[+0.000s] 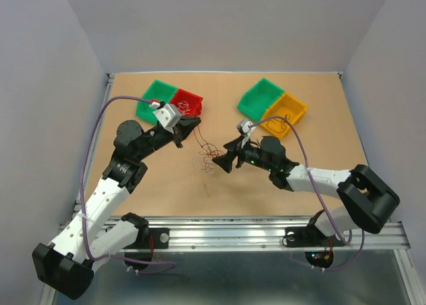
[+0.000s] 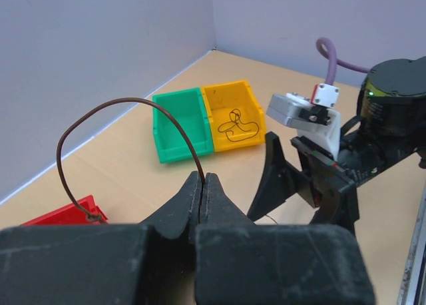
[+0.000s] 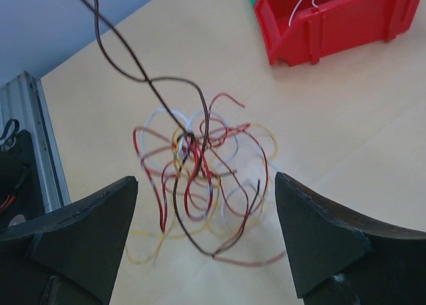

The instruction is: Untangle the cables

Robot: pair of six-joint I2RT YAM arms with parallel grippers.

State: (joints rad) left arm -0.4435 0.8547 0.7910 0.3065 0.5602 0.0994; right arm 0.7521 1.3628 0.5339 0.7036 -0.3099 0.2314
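Note:
I will move my left gripper away from the clump toward the red bin (image 1: pixel 189 102) (image 2: pixel 63 214) next and let go of the brown wire, since that bin is to its left in the top view.
The cables (image 1: pixel 207 161) are a loose clump of thin red, brown, yellow and whitish wires on the table's middle; it also shows in the right wrist view (image 3: pixel 190 144). My left gripper (image 1: pixel 191 128) is shut on one brown wire (image 2: pixel 120 106), which arcs up out of its fingertips (image 2: pixel 202 179). That brown wire (image 3: pixel 120 60) rises from the clump toward the upper left in the right wrist view. My right gripper (image 1: pixel 222 162) is open, and its fingers stand on either side of the clump (image 3: pixel 206 180) without touching it.
A green bin (image 1: pixel 156 97) and a red bin (image 1: pixel 187 103) stand at the back left; the red one (image 3: pixel 326 18) holds a white wire. A green bin (image 1: pixel 260 96) and a yellow bin (image 1: pixel 285 112) stand at the back right; the yellow one (image 2: pixel 233 115) holds a dark wire.

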